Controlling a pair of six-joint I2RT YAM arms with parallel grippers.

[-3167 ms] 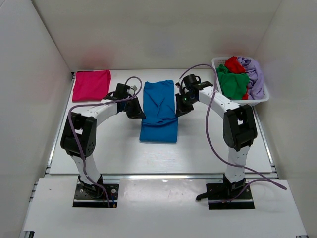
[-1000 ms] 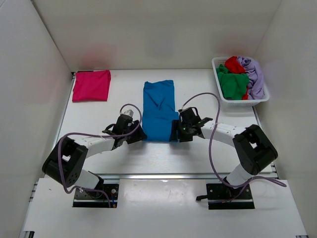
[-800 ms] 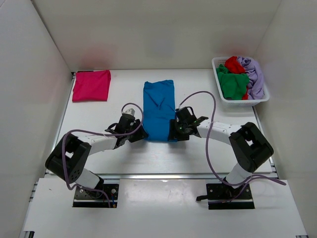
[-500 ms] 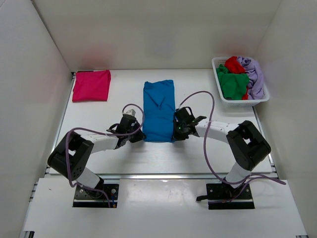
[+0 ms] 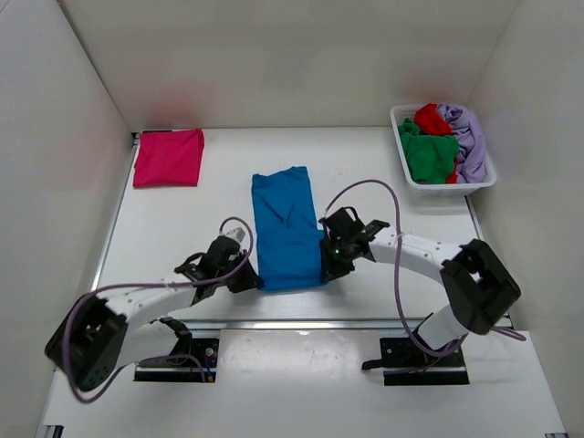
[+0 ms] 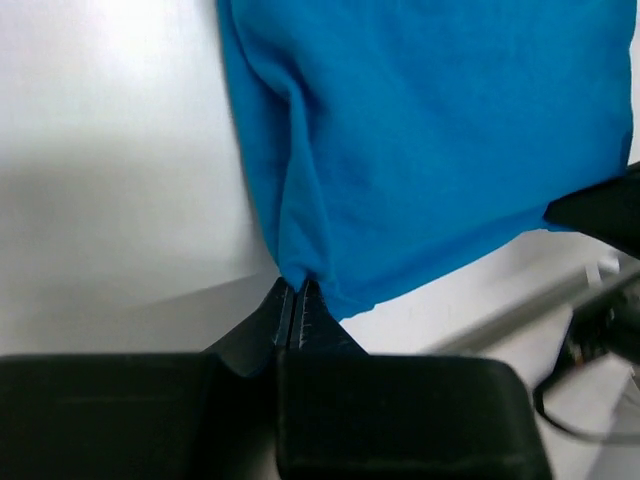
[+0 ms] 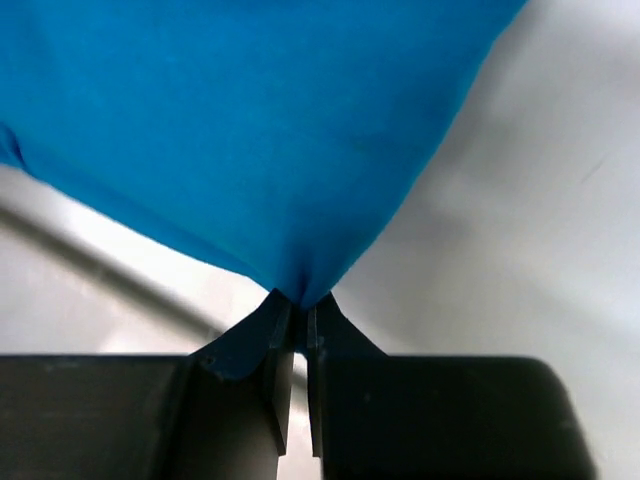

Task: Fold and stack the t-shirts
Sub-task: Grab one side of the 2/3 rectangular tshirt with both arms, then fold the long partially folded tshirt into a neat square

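Note:
My left gripper is going to carry the blue t-shirt's near corner up and outward and release it at the t-shirt's far end [image 5: 279,179], since the t-shirt lies unfolded lengthwise.
A bright blue t-shirt [image 5: 285,228], folded into a long strip, lies in the middle of the table. My left gripper [image 5: 252,281] is shut on its near left corner, and the left wrist view shows the blue cloth [image 6: 430,130] pinched at the fingertips [image 6: 298,290]. My right gripper [image 5: 325,270] is shut on the near right corner, with the blue fabric [image 7: 250,130] bunched between its tips [image 7: 298,298]. A folded magenta-pink t-shirt [image 5: 169,156] rests at the far left. Green [image 5: 429,155], red [image 5: 431,119] and lavender [image 5: 467,137] t-shirts are heaped in the basket.
The white lattice basket [image 5: 484,181] stands at the far right corner. White walls close in the table on the left, back and right. The table's near edge rail [image 5: 301,324] runs just behind the arm bases.
Both grippers have closed on the blue t-shirt's near corners and drawn it toward the near edge. The shirt has slid nearer and slightly left, and its far end has come along.

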